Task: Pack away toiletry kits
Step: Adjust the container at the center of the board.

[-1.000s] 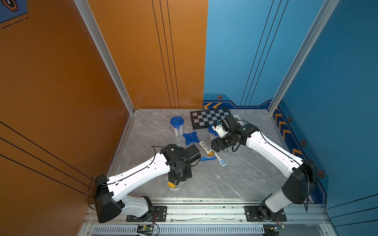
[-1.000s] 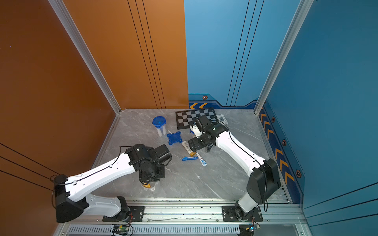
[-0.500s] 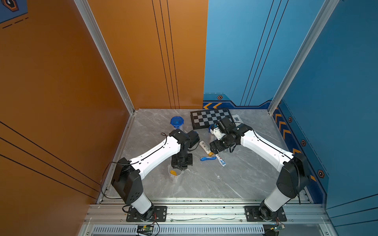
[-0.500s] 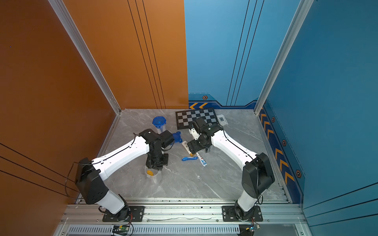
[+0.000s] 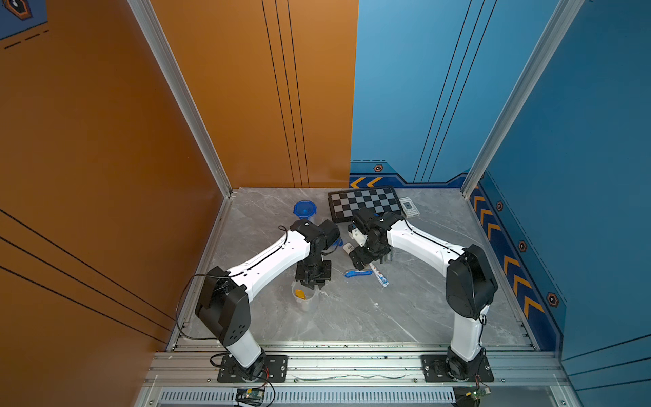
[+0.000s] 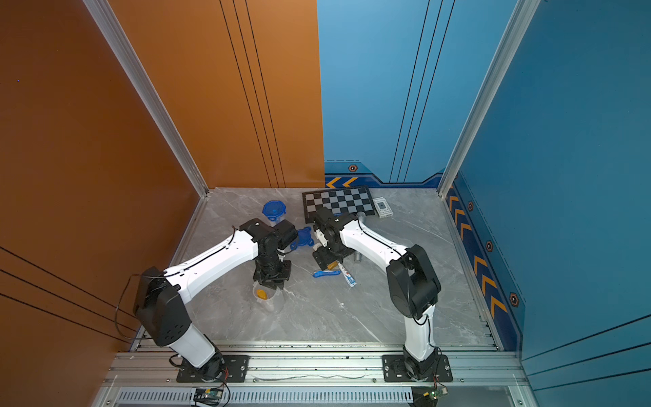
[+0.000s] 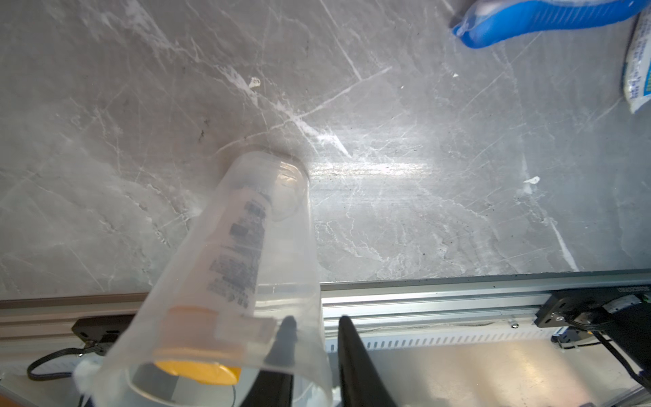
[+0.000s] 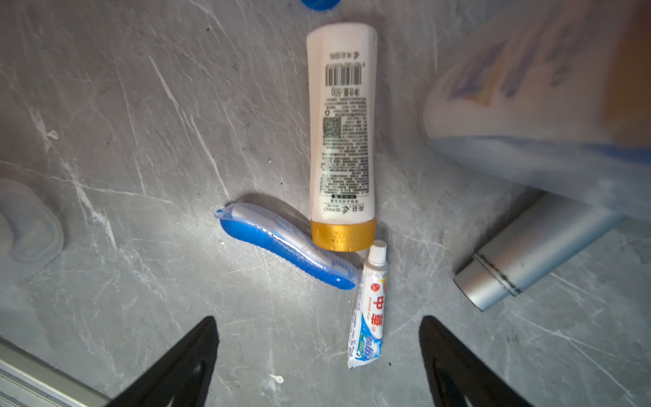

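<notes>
The white bottle's printed body (image 8: pixel 342 161) has clear long sides while toothbrush (image 8: pixel 285 243) and tube crowd its cap, so my right gripper will lower outward and close across that body.
A clear cup (image 5: pixel 305 298) (image 7: pixel 246 246) stands upright near the table's front, with a white bottle and its yellow cap (image 7: pixel 197 370) inside. My left gripper (image 5: pixel 313 283) (image 7: pixel 317 319) is over its rim, one finger inside and one outside, with the jaws standing apart from the wall. My right gripper (image 8: pixel 318 320) (image 5: pixel 361 264) hangs wide open above a loose group. That group is a white bottle with an orange cap (image 8: pixel 341 141), a blue toothbrush (image 8: pixel 285 243) (image 5: pixel 357 273) and a toothpaste tube (image 8: pixel 368 310) (image 5: pixel 382 278). It touches none of them.
A silver microphone (image 8: pixel 528 246) lies beside the loose items. A blurred clear cup (image 8: pixel 546 88) sits close to the right wrist. At the back are a chessboard (image 5: pixel 364 204), a small card box (image 5: pixel 408 207) and a blue-lidded cup (image 5: pixel 304 209). A loose blue lid (image 6: pixel 304 238) lies mid-table.
The left arm carried the cup from the front edge a little farther in, and its jaws have come apart at the rim. The right gripper shifted slightly over the loose items and stayed open.
</notes>
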Available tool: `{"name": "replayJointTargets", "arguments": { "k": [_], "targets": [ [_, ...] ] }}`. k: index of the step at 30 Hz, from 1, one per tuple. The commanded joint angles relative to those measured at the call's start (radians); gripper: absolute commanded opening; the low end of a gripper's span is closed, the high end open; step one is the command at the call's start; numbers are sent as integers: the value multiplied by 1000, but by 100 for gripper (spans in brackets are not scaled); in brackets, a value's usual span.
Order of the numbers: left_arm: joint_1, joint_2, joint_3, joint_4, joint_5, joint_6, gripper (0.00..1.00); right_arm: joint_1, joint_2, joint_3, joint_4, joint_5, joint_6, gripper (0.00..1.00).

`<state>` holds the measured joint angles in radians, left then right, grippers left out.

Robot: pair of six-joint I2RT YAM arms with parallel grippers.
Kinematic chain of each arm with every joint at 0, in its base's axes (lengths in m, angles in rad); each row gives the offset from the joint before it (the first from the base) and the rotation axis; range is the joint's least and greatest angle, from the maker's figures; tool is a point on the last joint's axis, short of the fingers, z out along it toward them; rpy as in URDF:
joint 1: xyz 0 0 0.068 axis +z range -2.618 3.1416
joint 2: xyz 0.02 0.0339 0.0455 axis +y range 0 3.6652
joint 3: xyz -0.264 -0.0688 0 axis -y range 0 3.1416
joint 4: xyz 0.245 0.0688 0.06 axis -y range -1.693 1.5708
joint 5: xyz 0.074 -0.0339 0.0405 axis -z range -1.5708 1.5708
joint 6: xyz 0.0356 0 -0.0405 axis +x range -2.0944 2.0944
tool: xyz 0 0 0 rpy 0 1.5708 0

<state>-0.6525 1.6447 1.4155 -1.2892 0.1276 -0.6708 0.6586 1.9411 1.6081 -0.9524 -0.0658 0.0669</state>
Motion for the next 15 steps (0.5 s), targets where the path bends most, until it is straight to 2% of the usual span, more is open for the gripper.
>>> {"name": "replayJointTargets", "arguments": {
  "k": [1,15],
  "targets": [
    [17,-41,-15,-3,29,20,29,2,50,77,-47,50,9,91],
    [33,-130,-11,-1,61,-6,68,6,265,286,-80,56,-7,91]
  ]
}}
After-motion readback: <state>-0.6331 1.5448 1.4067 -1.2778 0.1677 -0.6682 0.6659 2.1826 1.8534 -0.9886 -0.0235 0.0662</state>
